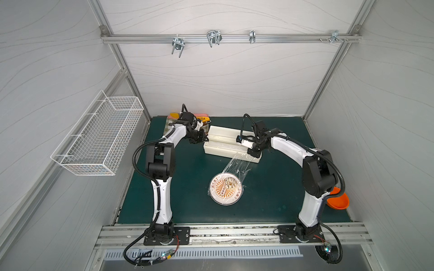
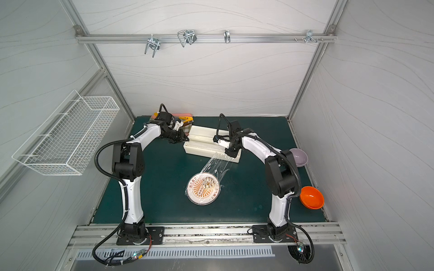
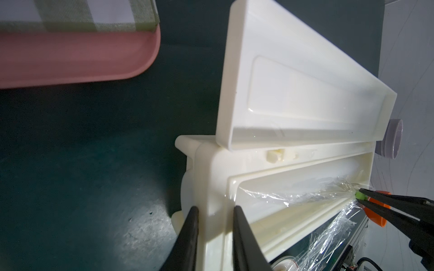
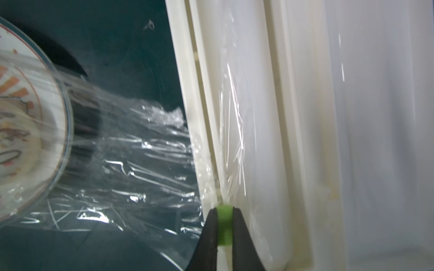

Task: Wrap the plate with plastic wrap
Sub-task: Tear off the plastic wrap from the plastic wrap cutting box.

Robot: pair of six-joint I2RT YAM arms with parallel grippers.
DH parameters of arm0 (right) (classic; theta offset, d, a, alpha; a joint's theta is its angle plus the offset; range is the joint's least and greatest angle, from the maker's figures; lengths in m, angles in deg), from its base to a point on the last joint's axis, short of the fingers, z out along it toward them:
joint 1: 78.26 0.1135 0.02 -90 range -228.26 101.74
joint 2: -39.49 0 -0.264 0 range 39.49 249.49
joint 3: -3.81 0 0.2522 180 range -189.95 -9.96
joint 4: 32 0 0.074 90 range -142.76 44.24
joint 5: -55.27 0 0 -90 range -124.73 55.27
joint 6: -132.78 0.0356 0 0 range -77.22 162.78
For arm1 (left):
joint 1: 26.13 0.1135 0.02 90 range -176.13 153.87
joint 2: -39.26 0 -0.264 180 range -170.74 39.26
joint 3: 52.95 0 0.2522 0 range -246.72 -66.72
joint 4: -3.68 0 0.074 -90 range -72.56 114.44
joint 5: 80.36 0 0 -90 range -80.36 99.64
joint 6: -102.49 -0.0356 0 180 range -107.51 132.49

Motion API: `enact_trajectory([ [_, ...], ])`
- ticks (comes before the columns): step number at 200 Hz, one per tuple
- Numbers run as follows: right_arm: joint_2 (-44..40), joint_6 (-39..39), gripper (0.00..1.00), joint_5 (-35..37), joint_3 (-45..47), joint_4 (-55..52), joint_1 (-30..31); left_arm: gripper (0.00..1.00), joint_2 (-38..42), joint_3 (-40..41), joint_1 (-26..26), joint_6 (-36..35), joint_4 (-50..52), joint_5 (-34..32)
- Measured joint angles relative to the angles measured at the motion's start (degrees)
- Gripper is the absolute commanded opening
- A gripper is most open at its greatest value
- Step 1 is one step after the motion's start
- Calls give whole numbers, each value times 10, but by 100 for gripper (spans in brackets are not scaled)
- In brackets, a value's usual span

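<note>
Film still hangs beyond the green slider (image 4: 224, 225), so my right gripper should next slide along the box's front bar to the end opposite my left gripper and release the slider.
The plate (image 1: 225, 188) (image 2: 203, 188) with its orange sunburst lies mid-mat. Plastic wrap (image 1: 237, 165) (image 2: 215, 164) covers it and runs taut up to the open cream dispenser box (image 1: 220, 140) (image 2: 202, 138). My left gripper (image 1: 205, 140) (image 3: 216, 208) is shut on the box's left end wall, which sits between its fingers. My right gripper (image 1: 250, 156) (image 4: 224, 211) is shut on the small green slider (image 4: 224, 225) (image 3: 358, 195) on the box's front rail, at its right end beside the film (image 4: 131, 152). The plate's rim (image 4: 35, 117) shows under the film in the right wrist view.
A pink tray (image 3: 70, 58) and a checked cloth (image 3: 70, 14) lie behind the left gripper. A lilac bowl (image 2: 298, 156) and an orange bowl (image 2: 311, 197) stand by the mat's right edge, near the right arm. A wire basket (image 1: 98, 136) hangs on the left wall.
</note>
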Motion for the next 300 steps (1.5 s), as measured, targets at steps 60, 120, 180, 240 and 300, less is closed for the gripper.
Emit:
enact_trajectory([
  [60, -25, -19, 0, 4, 29, -4, -19, 0, -9, -15, 7, 0, 15, 6],
  [120, -40, -40, 0, -14, 52, 13, -37, 0, -12, -19, 9, 3, 20, 13],
  [180, -57, -63, 0, -30, 77, 22, -59, 0, -16, -26, 10, 6, 26, 16],
  [240, -61, -70, 0, -28, 83, 28, -60, 0, -20, -33, 10, 12, 33, 16],
  [300, -66, -70, 0, -25, 92, 37, -60, 0, -20, -34, 11, 18, 35, 17],
])
